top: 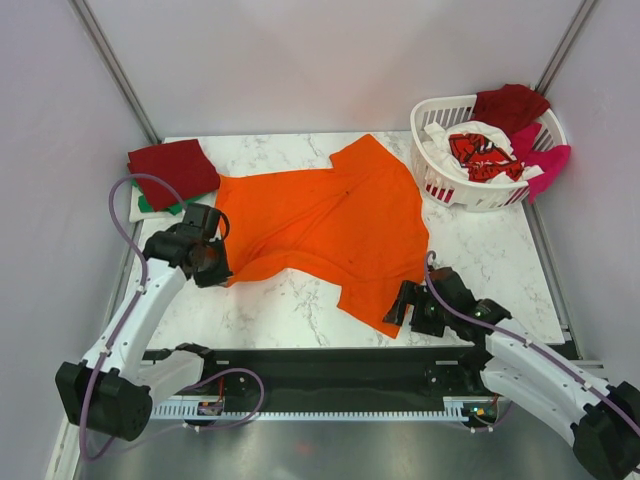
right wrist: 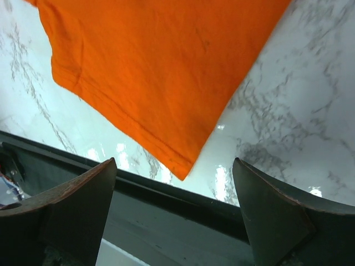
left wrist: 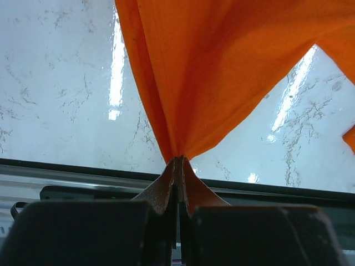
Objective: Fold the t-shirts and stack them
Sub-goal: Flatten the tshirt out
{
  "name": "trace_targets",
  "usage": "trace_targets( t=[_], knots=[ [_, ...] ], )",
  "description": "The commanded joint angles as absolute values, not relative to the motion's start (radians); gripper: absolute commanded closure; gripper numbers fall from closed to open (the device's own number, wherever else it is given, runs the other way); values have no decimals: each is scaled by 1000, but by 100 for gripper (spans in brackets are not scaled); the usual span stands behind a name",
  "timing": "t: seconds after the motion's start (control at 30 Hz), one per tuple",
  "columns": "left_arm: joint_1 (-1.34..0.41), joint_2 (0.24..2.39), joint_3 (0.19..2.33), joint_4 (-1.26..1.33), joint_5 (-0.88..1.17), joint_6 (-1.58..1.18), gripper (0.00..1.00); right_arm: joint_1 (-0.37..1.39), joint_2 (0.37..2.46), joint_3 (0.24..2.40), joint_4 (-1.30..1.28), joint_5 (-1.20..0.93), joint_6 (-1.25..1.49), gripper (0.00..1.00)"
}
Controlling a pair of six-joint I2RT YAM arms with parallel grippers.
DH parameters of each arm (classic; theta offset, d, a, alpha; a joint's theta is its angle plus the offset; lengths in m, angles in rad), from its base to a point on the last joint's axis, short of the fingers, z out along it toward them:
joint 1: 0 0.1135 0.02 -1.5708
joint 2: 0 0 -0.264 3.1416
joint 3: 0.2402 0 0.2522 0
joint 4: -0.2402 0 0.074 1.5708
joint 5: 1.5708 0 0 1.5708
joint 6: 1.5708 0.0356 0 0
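Note:
The robot's right gripper will next go down onto the t-shirt's near corner [top: 392, 331] [right wrist: 181, 165] and close, as that corner lies flat below it, already between its open fingers.
A bright orange t-shirt [top: 330, 225] lies spread across the marble table. My left gripper [top: 210, 262] is shut on its left edge, and in the left wrist view the orange cloth [left wrist: 222, 66] fans up out of the pinched tips of that gripper [left wrist: 179, 159]. My right gripper [top: 405, 303] stands open just off the shirt's near corner [right wrist: 180, 169], which lies flat between and beyond the fingers, untouched. A folded dark red t-shirt [top: 172, 168] rests at the back left on a green one [top: 150, 206].
A white slatted basket [top: 432, 178] at the back right holds a white t-shirt with red print [top: 482, 152], with a dark red one [top: 510, 104] and a magenta one [top: 547, 160] hanging over its rim. The table's black front edge [right wrist: 183, 205] runs just below the right fingers.

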State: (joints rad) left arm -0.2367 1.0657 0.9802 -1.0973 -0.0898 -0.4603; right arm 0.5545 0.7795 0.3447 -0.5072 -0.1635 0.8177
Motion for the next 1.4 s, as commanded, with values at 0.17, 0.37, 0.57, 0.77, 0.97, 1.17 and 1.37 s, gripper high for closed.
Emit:
trace_targets(
  t=[0.17,0.37,0.57,0.77,0.97,1.17,1.37],
  knots=[
    [-232,1017,969,-1094,-67,-497,98,624,825,236,-364,-238,948,24],
    [-232,1017,969,-1091,-63,-494,98,655,828,219,-337,-196,959,59],
    [-232,1012,960,-1091,-61,-505,98,655,718,258,-444,-99,948,100],
    [-232,962,950,-1100,-9,-529,98,653,620,369,-639,-9,927,100],
    [-232,875,887,-1126,43,-575,98,653,520,506,-849,92,930,100],
    [-233,807,821,-1169,54,-620,98,652,448,564,-957,161,948,100],
    [-233,712,750,-1207,52,-676,98,652,433,638,-999,210,931,100]
  ],
)
